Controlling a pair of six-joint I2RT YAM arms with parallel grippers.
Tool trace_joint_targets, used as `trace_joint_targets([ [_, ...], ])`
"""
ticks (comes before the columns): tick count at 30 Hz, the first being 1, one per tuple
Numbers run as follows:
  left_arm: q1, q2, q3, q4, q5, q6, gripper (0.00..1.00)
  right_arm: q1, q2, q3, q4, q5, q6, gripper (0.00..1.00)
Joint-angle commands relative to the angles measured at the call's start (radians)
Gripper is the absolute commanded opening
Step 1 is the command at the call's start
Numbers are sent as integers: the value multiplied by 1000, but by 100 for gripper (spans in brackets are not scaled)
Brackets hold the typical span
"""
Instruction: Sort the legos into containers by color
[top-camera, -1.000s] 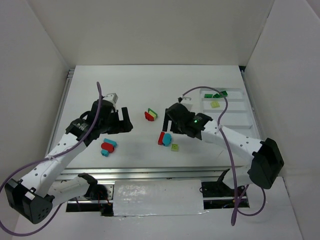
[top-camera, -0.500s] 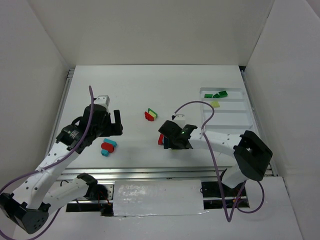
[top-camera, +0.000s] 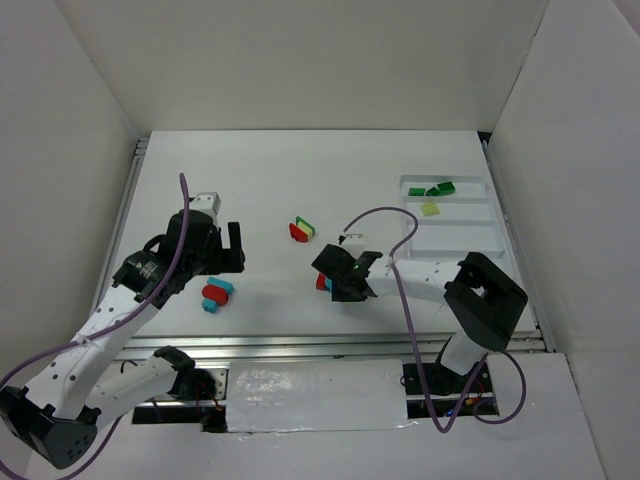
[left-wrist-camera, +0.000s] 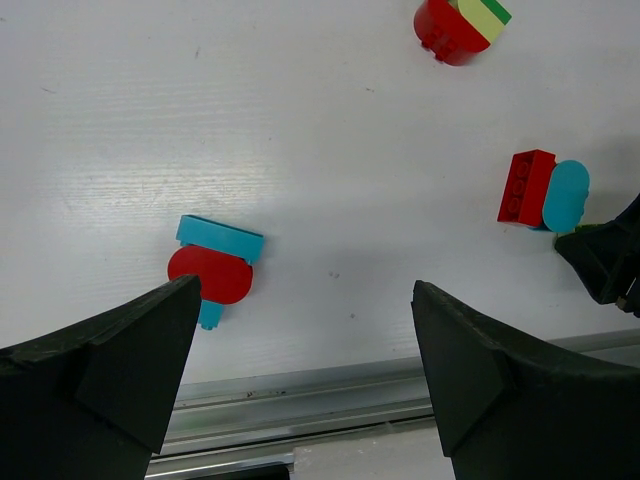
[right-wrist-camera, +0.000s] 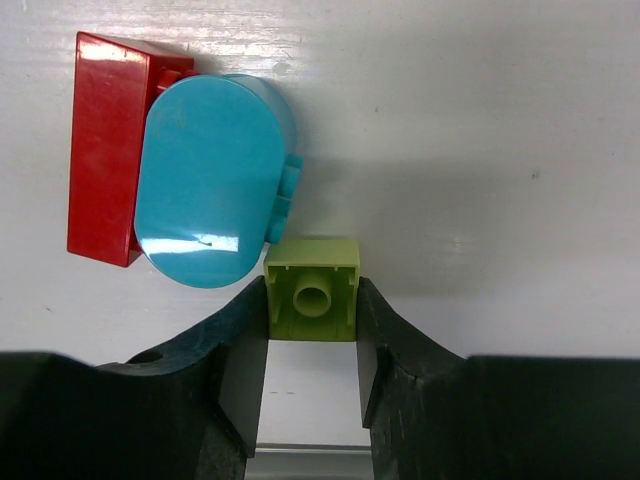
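The right gripper moves up, outward and to the right in the top view next, over the container holding a yellow-green lego (top-camera: 459, 210), since the colors match.
My right gripper (right-wrist-camera: 311, 335) is shut on a small yellow-green lego (right-wrist-camera: 311, 290) lying upside down on the table, one finger pressed on each side. Beside that brick is a cyan oval lego (right-wrist-camera: 210, 180), with a red brick (right-wrist-camera: 105, 150) on its far side. In the top view the right gripper (top-camera: 341, 285) is low at the table's middle. My left gripper (left-wrist-camera: 305, 370) hangs open above the table, near a red oval lego (left-wrist-camera: 210, 275) joined to a cyan one (left-wrist-camera: 220, 238). The white tray of containers (top-camera: 465, 232) holds dark green legos (top-camera: 435, 189) and a yellow-green one (top-camera: 430, 209).
A red, yellow-green and green stack (top-camera: 301, 229) lies at the table's centre. The metal rail (left-wrist-camera: 330, 390) of the near table edge runs just below the left fingers. White walls enclose the table on three sides.
The right arm dropped toward the near side and its jaws closed onto the yellow-green lego beside the red and cyan pair. The left gripper drew back slightly to the left, staying open.
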Motion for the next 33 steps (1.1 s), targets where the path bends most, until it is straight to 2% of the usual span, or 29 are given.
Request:
trace_joint_targets([
  [1,1,-7,-3,27,-2,18,100,-3,-2,-14,29,19,20,36],
  [4,-1,-7,-3,27,-3,20,100,-6,-26,-31,27,29,26,30],
  [6,1,-7,-4,28,0,20,100,-6,-41,-37,9,42,43,10],
  [9,1,-8,-4,28,-2,20,100,-6,-106,-38,-34,56,56,0],
  [13,-1,-10,-4,30,-3,17,100,-43,-260,-23,-83,64,34,0],
  [16,1,-10,-7,36,-3,15,99,-184,-327,-22,-53,-26,-25,0],
  [19,2,-16,-9,28,-16,9,99,-306,-344,33,-55,-28,-77,0],
  [21,2,-27,-13,35,-20,4,100,-386,-318,84,-54,-27,-132,0],
  [22,2,-34,-16,38,-19,4,99,-484,-264,156,-72,-37,-144,0],
  [24,2,-38,-20,36,-23,1,99,-573,-151,237,-94,-46,-170,0],
  [25,2,-39,-18,35,-32,-2,99,-656,-116,309,-101,-56,-177,0],
  [28,1,-47,-23,33,-37,-8,100,-779,36,441,-118,-77,-184,0],
  [33,-1,-64,-29,44,-22,-3,99,-885,265,647,-192,-66,-183,0],
])
